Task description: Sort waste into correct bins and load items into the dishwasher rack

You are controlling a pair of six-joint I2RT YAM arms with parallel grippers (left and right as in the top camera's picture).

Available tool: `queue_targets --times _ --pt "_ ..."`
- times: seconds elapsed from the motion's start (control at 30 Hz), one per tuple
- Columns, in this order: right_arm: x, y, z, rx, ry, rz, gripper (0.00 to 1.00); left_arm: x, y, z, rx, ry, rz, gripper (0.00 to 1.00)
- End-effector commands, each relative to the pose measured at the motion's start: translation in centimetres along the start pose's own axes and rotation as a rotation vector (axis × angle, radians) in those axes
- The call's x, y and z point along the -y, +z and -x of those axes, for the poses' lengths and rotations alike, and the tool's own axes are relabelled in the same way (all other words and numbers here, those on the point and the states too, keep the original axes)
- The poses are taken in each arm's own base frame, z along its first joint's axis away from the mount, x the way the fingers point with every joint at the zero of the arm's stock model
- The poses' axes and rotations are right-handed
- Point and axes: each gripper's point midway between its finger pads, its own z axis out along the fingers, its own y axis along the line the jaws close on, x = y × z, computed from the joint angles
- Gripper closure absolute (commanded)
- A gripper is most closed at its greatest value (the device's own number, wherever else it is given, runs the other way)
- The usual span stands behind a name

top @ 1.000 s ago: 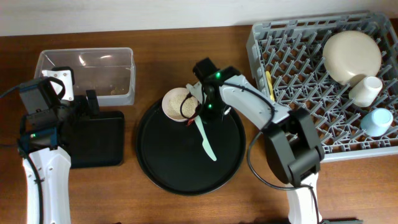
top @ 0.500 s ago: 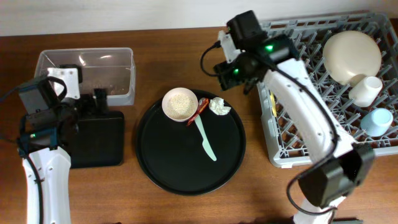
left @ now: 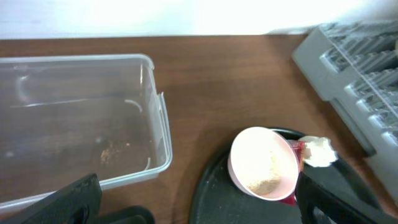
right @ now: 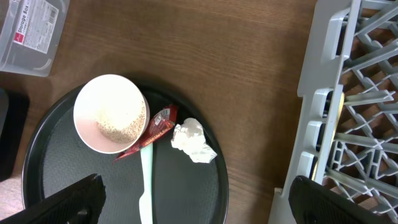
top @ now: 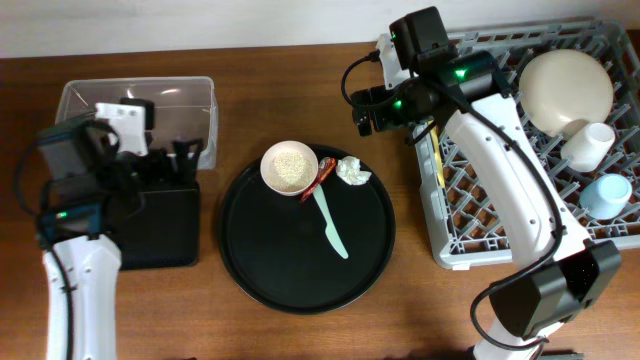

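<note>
I will next take my left gripper toward the round tray (top: 300,285) and down onto the bowl's rim facing the clear tub, as the wrapper leaves it free.
On the round black tray (top: 300,285) stand the pink-rimmed bowl (top: 289,167) of rice-like grains, a red wrapper (top: 322,176), a crumpled paper wad (top: 351,171) and a mint-green knife (top: 331,228). My right gripper (top: 375,108) hangs open and empty above the table, between the tray and the grey dishwasher rack (top: 500,215). In the right wrist view the bowl (right: 111,113), wrapper (right: 152,130) and wad (right: 193,142) lie below the right gripper (right: 199,208). My left gripper (top: 165,160) is open over the edge between the clear tub (top: 140,100) and the black rectangular tray (top: 160,225).
The rack holds a cream plate (top: 565,90), a white cup (top: 588,145), a light-blue cup (top: 607,194) and a yellow spoon (top: 435,150). In the left wrist view the tub (left: 74,124) has only crumbs in it, and the bowl (left: 264,163) sits to the right.
My right gripper has lifted off the tray beside the bowl, swung back and right toward the rack's corner, and opened wide. The paper wad now shows on the tray. The left arm shifted slightly.
</note>
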Motion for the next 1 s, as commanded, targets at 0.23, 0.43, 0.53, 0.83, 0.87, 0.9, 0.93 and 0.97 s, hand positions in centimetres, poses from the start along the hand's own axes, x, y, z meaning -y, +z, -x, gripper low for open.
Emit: queue_targets --times 0.23,0.43,0.53,0.83,0.87,0.9,0.93,0.97 --pt "-0.4 -1.2 0.7 0.035 0.01 0.017 0.02 7.2 5.5 -0.1 -0.051 0.107 0.115 0.01" --pt "-0.4 -1.2 0.7 0.036 0.01 0.017 0.02 6.9 11.1 -5.2 -0.248 -0.005 0.082 0.01" --pt "-0.4 -1.2 0.7 0.036 0.01 0.017 0.02 6.4 13.3 -5.7 -0.316 -0.016 0.089 0.01" --pt "-0.4 -1.2 0.7 0.035 0.01 0.017 0.02 5.1 19.1 -8.7 -0.444 -0.034 0.098 0.16" --pt "-0.4 -1.2 0.7 0.035 0.01 0.017 0.02 5.2 19.3 -9.0 -0.453 -0.032 0.097 0.2" --pt "-0.4 -1.2 0.7 0.035 0.01 0.017 0.02 5.3 19.6 -9.6 -0.469 -0.025 0.093 0.25" --pt "-0.4 -1.2 0.7 0.035 0.01 0.017 0.02 5.5 19.7 -10.1 -0.483 -0.023 0.091 0.27" --pt "-0.4 -1.2 0.7 0.036 0.01 0.017 0.02 5.6 19.8 -10.2 -0.488 -0.022 0.09 0.28"
